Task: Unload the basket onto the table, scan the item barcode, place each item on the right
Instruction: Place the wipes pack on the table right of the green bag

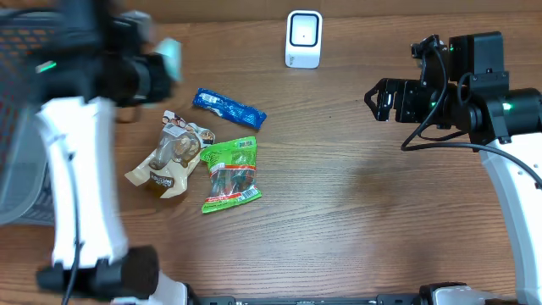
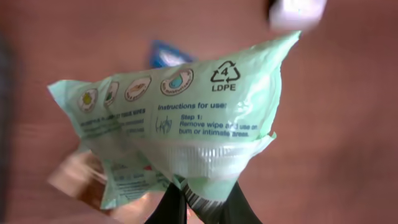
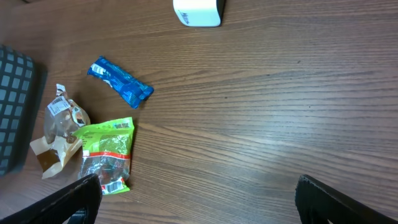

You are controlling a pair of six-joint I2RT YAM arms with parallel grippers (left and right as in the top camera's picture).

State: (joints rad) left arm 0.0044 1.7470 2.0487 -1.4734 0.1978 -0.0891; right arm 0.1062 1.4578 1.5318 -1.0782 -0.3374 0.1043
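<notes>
The robot's left gripper will next move across, to the right in the overhead view, and go down to release on bare wood past the green snack bag.
My left gripper is shut on the lower edge of a pale green wipes packet, and a barcode strip shows between its fingers. From overhead the left arm is blurred at the top left, with the packet sticking out of the gripper. The white scanner stands at the far middle of the table; it also appears as a white blur, the scanner, above the packet. My right gripper hovers open at the right, well apart from everything, its fingers wide with only bare wood between them.
On the table's left half lie a blue snack bar, a green snack bag and a brown see-through bag. A dark mesh basket sits at the far left edge. The scanner sits at the top of the right wrist view.
</notes>
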